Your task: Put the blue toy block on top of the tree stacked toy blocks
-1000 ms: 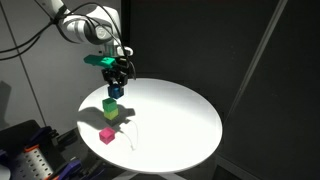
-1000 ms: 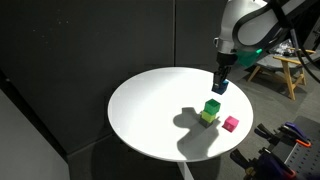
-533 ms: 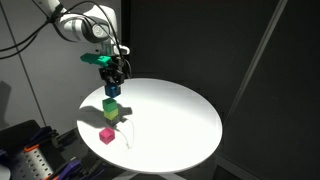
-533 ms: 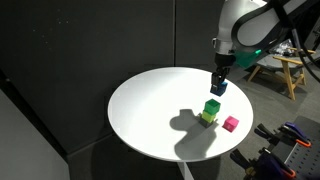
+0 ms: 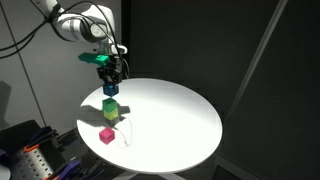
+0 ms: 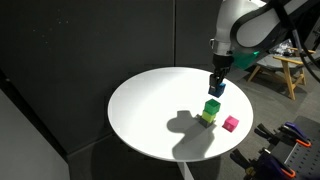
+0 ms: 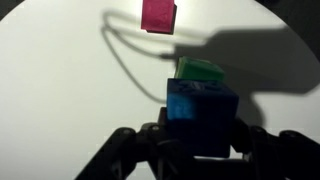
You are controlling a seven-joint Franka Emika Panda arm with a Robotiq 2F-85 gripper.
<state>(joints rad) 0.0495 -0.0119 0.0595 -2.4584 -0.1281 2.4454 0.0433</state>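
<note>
My gripper lowers the blue toy block onto the stack's green top [image 6: 212,103] [image 7: 198,69] next and releases it, as the block still hangs over it below my gripper.
My gripper [image 5: 112,76] is shut on the blue toy block [image 5: 111,88], also seen in an exterior view [image 6: 216,88] and in the wrist view [image 7: 201,117]. I hold it in the air just above the stacked toy blocks [image 5: 110,109], a bright green cube over a paler yellow-green one, which stand on the round white table [image 5: 170,120]. In an exterior view the stack [image 6: 210,110] sits near the table's edge. In the wrist view only the stack's green top [image 7: 199,71] shows, just beyond the blue block.
A lone pink cube [image 5: 106,135] lies on the table beside the stack, also in an exterior view [image 6: 231,124] and the wrist view [image 7: 158,15]. Dark curtains surround the table. A wooden stool [image 6: 275,60] and equipment stand off the table.
My gripper has moved a little sideways with the blue block, closer to over the stack. The stack and the pink cube have not moved.
</note>
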